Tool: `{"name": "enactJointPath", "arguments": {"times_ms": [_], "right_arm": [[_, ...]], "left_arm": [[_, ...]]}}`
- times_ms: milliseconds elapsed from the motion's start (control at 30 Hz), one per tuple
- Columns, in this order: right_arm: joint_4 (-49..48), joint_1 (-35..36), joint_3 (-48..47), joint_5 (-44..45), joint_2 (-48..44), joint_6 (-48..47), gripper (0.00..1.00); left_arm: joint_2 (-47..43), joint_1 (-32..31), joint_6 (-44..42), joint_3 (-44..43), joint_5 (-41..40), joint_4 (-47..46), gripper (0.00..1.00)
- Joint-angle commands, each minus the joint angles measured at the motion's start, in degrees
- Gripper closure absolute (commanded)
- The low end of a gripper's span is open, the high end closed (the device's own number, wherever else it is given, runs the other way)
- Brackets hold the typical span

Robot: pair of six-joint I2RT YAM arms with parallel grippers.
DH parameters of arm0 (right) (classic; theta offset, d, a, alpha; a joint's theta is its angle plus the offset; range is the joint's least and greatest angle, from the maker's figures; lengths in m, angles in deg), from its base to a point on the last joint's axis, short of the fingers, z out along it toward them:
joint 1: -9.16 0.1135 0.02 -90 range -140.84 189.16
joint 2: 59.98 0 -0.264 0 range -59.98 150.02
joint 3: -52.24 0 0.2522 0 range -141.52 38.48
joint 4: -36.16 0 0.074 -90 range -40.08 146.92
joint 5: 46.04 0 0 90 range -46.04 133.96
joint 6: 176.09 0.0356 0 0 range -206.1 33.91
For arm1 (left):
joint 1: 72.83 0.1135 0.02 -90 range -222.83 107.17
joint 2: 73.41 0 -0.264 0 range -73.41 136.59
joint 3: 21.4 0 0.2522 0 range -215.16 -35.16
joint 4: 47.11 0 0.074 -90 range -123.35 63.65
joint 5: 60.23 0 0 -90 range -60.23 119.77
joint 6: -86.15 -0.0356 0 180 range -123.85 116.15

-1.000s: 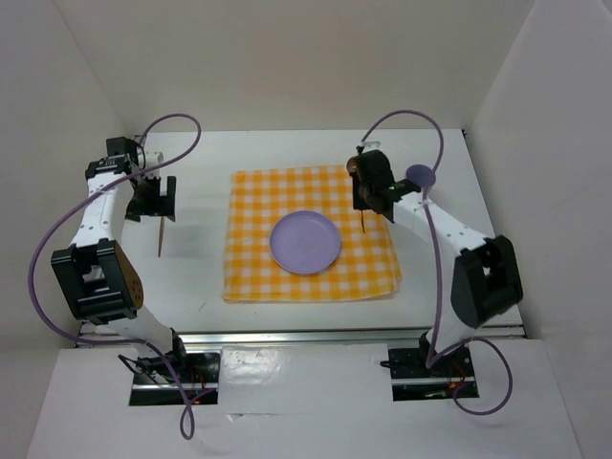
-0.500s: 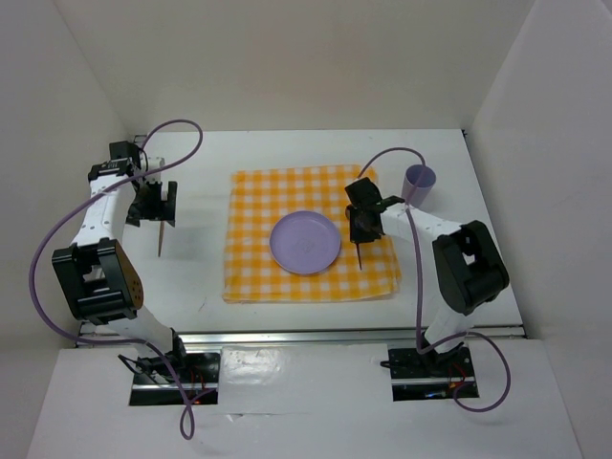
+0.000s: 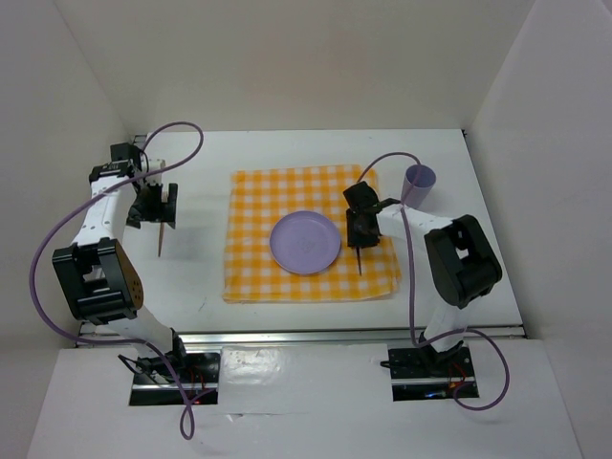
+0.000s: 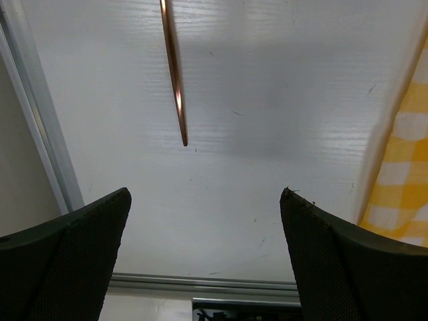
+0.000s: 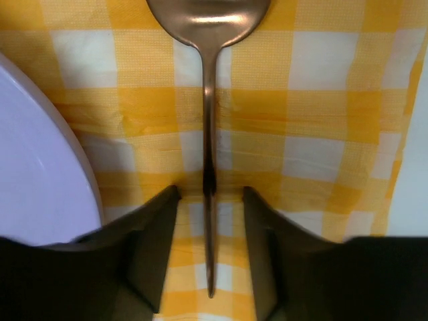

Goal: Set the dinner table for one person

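My left gripper is open above the copper utensil's handle, which lies flat on the tabletop, so I will lower that gripper until its fingers are on both sides of the handle's near end (image 3: pixel 161 241) (image 4: pixel 180 114).
A copper spoon (image 5: pixel 208 134) lies flat on the yellow-and-white checked cloth (image 5: pixel 321 134), just right of the lilac plate (image 5: pixel 33 167). Its bowl points away from the arms. My right gripper (image 5: pixel 210 194) is open and straddles the handle, with a gap on each side. From above, the right gripper (image 3: pixel 361 229) sits low over the cloth (image 3: pixel 253 277) beside the plate (image 3: pixel 305 243), the spoon handle (image 3: pixel 358 258) poking out below it. My left gripper (image 3: pixel 158 206) hangs wide open over the white dinner table (image 3: pixel 201 277), above a thin copper utensil (image 3: pixel 161 241). Only that utensil's handle (image 4: pixel 174 73) shows in the left wrist view.
A lilac cup (image 3: pixel 419 180) stands upright on the table just past the cloth's far right corner, close behind the right arm. A metal rail (image 4: pixel 40 134) runs along the table's left edge. White walls close in the table.
The right arm brought the spoon down from the cloth's far right corner to beside the plate, and its jaws have parted off the handle. The left gripper has barely moved.
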Motion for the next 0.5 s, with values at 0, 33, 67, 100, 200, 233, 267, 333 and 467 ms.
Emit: {"name": "enactJointPath", "arguments": {"times_ms": [0,33,67,100,200,233,267,333,467], "right_arm": [[-0.2,0.4,-2.0,0.6,0.0,0.1,0.44],[0.5,0.4,-2.0,0.6,-0.9,0.1,0.40],[0.5,0.4,-2.7,1.5,-0.9,0.6,0.38],[1.6,0.4,-3.7,2.8,-1.5,0.6,0.36],[3.3,0.4,-5.1,3.3,-3.1,0.6,0.30],[3.4,0.4,-5.1,3.3,-3.8,0.6,0.30],[3.4,0.4,-5.6,2.6,-5.5,0.6,0.29],[3.4,0.4,-6.1,1.8,-7.3,0.6,0.29],[2.8,0.4,-7.5,0.4,-10.5,0.0,0.29]], "left_arm": [[-0.8,0.2,-1.7,0.9,-1.6,-0.9,0.02],[-0.8,0.2,-2.2,1.5,-2.5,-0.9,0.02],[0.0,0.2,-2.2,1.5,-2.5,-0.9,0.02],[0.9,0.2,-2.7,2.1,-3.1,-1.5,0.02],[4.0,0.2,-3.3,2.6,-5.8,-2.1,0.02],[5.1,0.2,-3.8,2.6,-6.7,-2.7,0.02],[6.4,0.2,-3.8,1.9,-7.6,-2.7,0.02],[10.5,0.2,-4.4,0.1,-9.1,-3.3,0.02],[17.2,0.2,-4.9,-4.0,-10.5,-3.3,0.05]]}}
